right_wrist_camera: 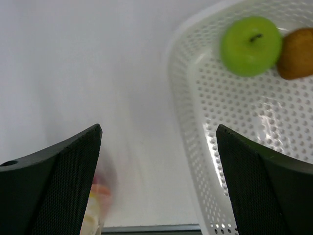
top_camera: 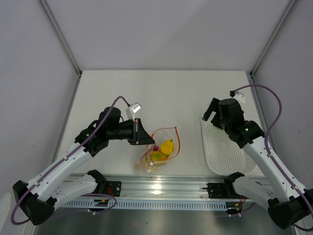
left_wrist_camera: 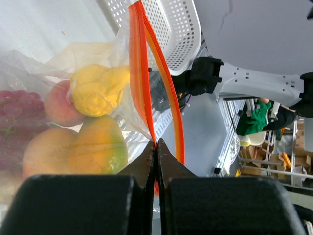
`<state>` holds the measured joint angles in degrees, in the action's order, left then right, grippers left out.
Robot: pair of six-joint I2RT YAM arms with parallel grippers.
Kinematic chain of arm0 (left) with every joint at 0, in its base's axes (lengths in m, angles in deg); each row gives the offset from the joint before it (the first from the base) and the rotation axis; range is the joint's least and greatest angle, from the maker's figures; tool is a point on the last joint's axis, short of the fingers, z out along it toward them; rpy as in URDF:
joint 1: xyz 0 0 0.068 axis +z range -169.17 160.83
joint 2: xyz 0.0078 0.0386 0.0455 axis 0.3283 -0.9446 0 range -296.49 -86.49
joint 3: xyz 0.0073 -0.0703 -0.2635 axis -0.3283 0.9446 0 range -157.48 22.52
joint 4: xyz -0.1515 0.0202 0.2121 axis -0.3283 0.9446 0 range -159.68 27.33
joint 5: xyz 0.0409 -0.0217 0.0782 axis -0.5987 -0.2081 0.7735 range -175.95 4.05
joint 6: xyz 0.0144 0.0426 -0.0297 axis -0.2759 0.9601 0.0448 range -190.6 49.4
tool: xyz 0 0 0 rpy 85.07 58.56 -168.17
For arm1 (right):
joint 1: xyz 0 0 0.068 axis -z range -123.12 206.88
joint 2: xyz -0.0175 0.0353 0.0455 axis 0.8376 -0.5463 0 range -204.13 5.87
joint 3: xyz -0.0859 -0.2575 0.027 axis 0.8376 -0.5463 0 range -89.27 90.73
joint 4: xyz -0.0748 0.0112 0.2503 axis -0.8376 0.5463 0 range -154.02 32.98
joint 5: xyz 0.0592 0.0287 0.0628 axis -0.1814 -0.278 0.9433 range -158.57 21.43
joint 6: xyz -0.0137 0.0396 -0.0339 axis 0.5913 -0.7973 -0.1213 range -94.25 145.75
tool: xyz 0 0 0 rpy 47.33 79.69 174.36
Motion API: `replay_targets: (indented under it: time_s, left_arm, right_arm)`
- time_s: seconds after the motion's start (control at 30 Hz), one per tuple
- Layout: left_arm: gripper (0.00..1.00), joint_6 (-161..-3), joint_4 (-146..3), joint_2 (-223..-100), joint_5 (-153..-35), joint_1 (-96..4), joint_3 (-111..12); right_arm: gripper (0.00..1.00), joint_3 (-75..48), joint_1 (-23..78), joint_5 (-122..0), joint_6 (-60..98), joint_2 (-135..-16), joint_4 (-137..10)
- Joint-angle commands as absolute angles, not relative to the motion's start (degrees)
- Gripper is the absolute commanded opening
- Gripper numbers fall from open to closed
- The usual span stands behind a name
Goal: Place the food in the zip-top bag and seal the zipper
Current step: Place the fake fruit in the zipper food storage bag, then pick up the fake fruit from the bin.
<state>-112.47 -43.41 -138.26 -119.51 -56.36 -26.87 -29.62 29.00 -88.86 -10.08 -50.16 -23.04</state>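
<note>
The unbagged brown fruit [right_wrist_camera: 296, 54] lies below my right gripper, on the right in the wrist view. My right gripper should move toward that side next, turning and lowering around the fruit.
The zip-top bag [top_camera: 157, 152] lies at the table's front middle, its orange-red zipper [top_camera: 177, 139] gaping in a loop. My left gripper [top_camera: 145, 135] is shut on one zipper strip [left_wrist_camera: 146, 105] at the bag's left corner. The other strip [left_wrist_camera: 171, 105] stands apart from it. Inside the bag are a yellow fruit [left_wrist_camera: 98, 88], an orange-green one [left_wrist_camera: 98, 147], a peach-coloured one [left_wrist_camera: 61, 105] and dark red grapes [left_wrist_camera: 14, 105]. My right gripper [right_wrist_camera: 159, 128] is open and empty over the tray's left rim. A green apple [right_wrist_camera: 250, 45] and a brown fruit [right_wrist_camera: 297, 54] lie in the tray.
The white perforated tray [top_camera: 225, 154] lies at the right, partly under my right arm, and its rim [right_wrist_camera: 181, 98] shows in the right wrist view. A metal rail [top_camera: 161, 188] runs along the near table edge.
</note>
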Motion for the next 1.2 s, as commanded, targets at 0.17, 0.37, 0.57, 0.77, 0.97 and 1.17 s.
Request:
replay_targets:
  time_s: [0.17,0.37,0.57,0.77,0.97,1.17]
  left_arm:
    - [0.01,-105.0,-42.0,-136.5,-122.9,-56.0,-27.8]
    - [0.0,-103.0,-43.8,-136.3,-123.1,-56.0,-25.9]
    - [0.01,-99.9,-42.8,-137.4,-123.7,-55.9,-27.0]
    - [0.0,-98.2,-42.3,-136.9,-123.0,-55.9,-26.7]
    - [0.01,-97.8,-42.7,-137.0,-124.1,-55.9,-26.6]
    - [0.01,-96.4,-41.6,-136.8,-123.4,-55.6,-27.1]
  right_arm:
    - [0.97,-36.6,43.4,-93.9,-28.2,-47.4,-18.1]
    - [0.95,-42.0,54.0,-87.6,-36.8,-48.4,-21.6]
    - [0.93,-49.5,61.4,-84.3,-43.5,-48.0,-27.7]
    - [0.93,-50.3,62.6,-88.2,-48.0,-51.2,-31.4]
    - [0.93,-49.7,63.1,-90.1,-49.0,-57.1,-36.5]
    - [0.92,-49.3,63.7,-90.9,-49.9,-62.6,-40.3]
